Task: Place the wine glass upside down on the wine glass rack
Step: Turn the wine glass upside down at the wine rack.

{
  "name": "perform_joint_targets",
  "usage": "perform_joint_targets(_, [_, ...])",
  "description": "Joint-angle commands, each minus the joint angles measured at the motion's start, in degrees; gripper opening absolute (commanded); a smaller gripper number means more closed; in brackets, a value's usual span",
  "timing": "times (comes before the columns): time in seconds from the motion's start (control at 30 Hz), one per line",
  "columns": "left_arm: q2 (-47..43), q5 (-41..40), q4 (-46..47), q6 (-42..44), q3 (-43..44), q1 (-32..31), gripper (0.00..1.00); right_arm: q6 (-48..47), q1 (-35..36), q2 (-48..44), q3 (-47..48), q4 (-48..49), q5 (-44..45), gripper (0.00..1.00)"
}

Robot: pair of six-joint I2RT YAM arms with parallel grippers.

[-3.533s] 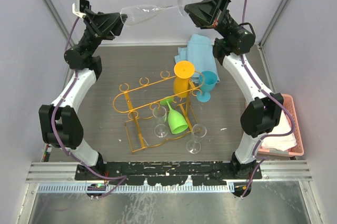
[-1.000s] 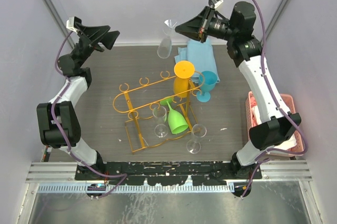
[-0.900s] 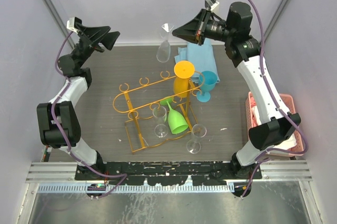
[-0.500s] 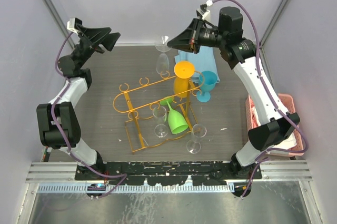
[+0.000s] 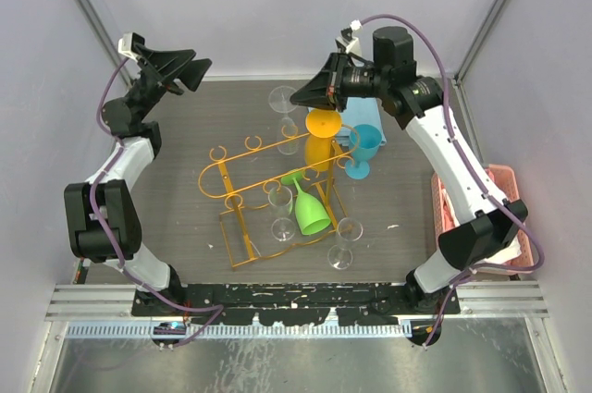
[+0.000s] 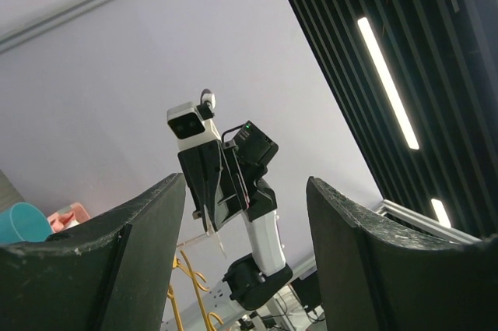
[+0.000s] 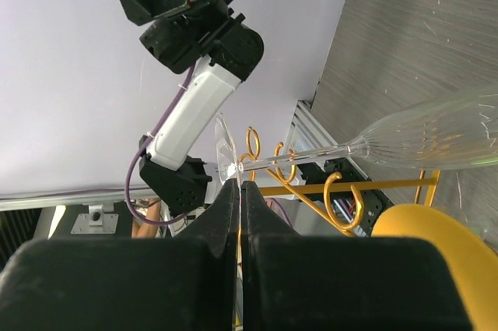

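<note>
The empty far hook by the orange glass (image 7: 343, 202) is below my right gripper and farther back. My right gripper will move back and down to it next.
A clear wine glass (image 5: 282, 100) hangs upside down, bowl lowest, over the far end of the orange-gold wine glass rack (image 5: 242, 171). My right gripper (image 5: 301, 97) is shut on the edge of its round foot. In the right wrist view the fingertips (image 7: 230, 195) pinch the foot disc of the wine glass (image 7: 224, 150). Its stem runs right to the ribbed bowl, above the curled hooks of the rack (image 7: 342, 191). My left gripper (image 5: 188, 67) is raised at the back left, open and empty. In the left wrist view that gripper (image 6: 245, 214) looks across at the right arm.
On the rack hang an orange glass (image 5: 323, 134) and a green glass (image 5: 310, 210), and a clear glass (image 5: 280, 213) stands on the table. A blue glass (image 5: 363, 148) and another clear glass (image 5: 344, 245) stand beside it. A blue cloth (image 5: 356, 108) lies behind. A pink basket (image 5: 513, 227) sits at the right edge.
The right arm has brought the glass down and forwards, from high at the back to just over the rack's far end. The left arm has also come down, and its gripper has opened wider.
</note>
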Motion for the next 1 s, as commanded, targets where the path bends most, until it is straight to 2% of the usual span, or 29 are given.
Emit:
perform_joint_targets(0.0, [-3.0,0.4,2.9,0.9,-0.1,0.0,0.65,-1.0,0.7,-3.8,-0.9,0.5,0.0,0.01])
perform_joint_targets(0.97, [-3.1,0.1,2.9,0.8,-0.4,0.0,0.65,-2.9,2.1,-7.0,-6.3,-3.3,0.9,0.01])
